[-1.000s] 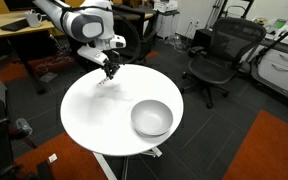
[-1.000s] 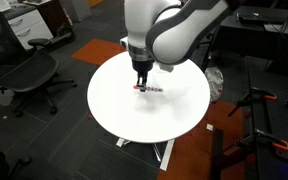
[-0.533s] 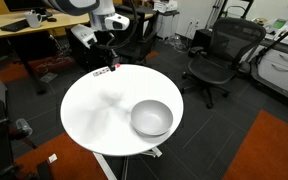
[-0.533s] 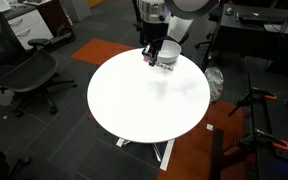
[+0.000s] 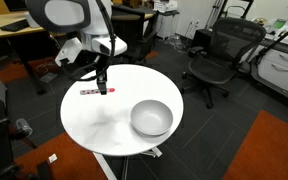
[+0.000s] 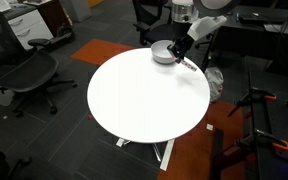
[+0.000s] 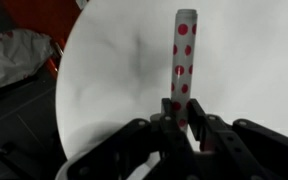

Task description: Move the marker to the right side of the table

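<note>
I need to carry the marker toward the table's rim next, then down to let go of it beside the bowl, because the table is clear below my gripper and nearer the table's rim.
The marker (image 7: 181,55), a whitish stick with red dots, is clamped between my gripper's (image 7: 183,122) fingers and sticks out over the round white table (image 7: 109,70). In an exterior view the gripper (image 5: 102,85) holds the marker (image 5: 89,91) level, a little above the table (image 5: 94,130), to the left of the grey bowl (image 5: 151,118). In an exterior view the gripper (image 6: 185,55) hangs at the table's (image 6: 144,100) far right rim, just right of the bowl (image 6: 162,52), with the marker (image 6: 188,64) at its tip.
A black office chair (image 5: 216,55) stands beyond the table, and another (image 6: 29,75) stands beside it. A wooden desk (image 5: 19,28) is behind the arm. Black stands (image 6: 256,115) are on the floor near the table's edge.
The gripper has lifted the marker off the table top and carried it across, ending near the rim beside the bowl. The bowl has not moved.
</note>
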Controlling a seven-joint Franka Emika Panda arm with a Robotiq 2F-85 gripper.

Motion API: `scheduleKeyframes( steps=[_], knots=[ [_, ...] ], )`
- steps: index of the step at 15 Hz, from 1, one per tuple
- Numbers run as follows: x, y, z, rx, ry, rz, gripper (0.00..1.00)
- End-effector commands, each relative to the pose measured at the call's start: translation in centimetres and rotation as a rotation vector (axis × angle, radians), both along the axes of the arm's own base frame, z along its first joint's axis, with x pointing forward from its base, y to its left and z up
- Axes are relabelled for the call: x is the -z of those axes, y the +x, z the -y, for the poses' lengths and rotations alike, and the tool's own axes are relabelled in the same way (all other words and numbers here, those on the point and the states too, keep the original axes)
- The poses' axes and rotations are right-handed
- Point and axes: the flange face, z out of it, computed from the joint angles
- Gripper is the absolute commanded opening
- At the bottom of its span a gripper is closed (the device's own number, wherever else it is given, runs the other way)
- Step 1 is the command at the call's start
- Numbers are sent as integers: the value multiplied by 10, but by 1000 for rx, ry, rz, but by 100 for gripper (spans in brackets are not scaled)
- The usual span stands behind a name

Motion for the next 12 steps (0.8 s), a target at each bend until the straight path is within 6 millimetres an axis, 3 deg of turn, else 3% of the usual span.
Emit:
scheduleKeyframes(
  steps=[1,6,12],
  knots=[
    [15,-32,27,198,26,4,5],
    [51,-49,65,399,25,82,5],
    [90,-57,75,493,-3,83,5]
  ],
)
